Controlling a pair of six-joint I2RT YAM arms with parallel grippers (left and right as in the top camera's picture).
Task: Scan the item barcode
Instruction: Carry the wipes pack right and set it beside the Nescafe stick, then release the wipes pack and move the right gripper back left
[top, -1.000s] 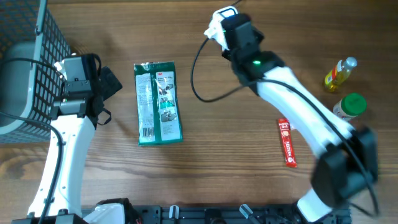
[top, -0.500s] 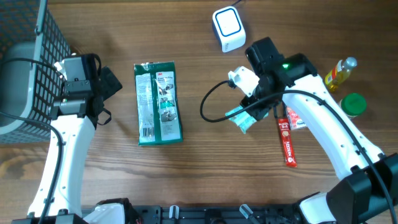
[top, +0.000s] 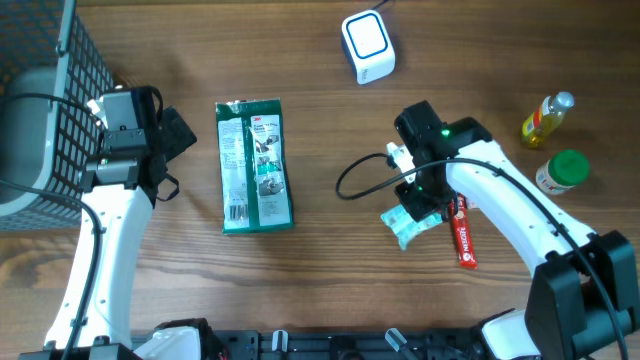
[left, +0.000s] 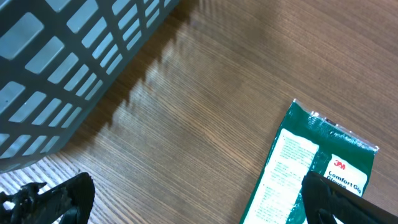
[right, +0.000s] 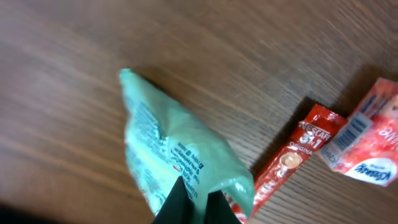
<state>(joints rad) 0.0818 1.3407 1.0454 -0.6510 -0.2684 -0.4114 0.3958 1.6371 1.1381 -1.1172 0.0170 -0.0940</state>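
Note:
My right gripper has the red Nescafe stick (top: 463, 238) to its right in the overhead view. It will next turn and move toward the stick and let go of the packet (top: 405, 224).
My right gripper (right: 198, 198) is shut on one edge of a pale mint-green packet (right: 166, 146), which hangs or rests low over the wood with small print facing up. Overhead, that packet (top: 405, 224) sits at the tip of the right gripper (top: 424, 204), right of centre. The white scanner (top: 367, 45) stands far off at the back of the table. My left gripper (left: 193, 205) is wide open over bare wood, one finger (left: 339, 200) overlapping the corner of a green 3M pack (left: 311, 168). I see no barcode on the packet.
The green 3M pack (top: 254, 165) lies left of centre. A red Nescafe stick (top: 461, 232) and a red-and-white sachet (right: 364, 146) lie just right of the held packet. A yellow bottle (top: 547, 118) and a green-lidded jar (top: 562, 172) stand at the right edge. A grey basket (top: 40, 100) fills the far left.
The right arm has swung from over the scanner at the back down toward the front right, carrying the mint packet to beside the red stick. The left arm has not moved.

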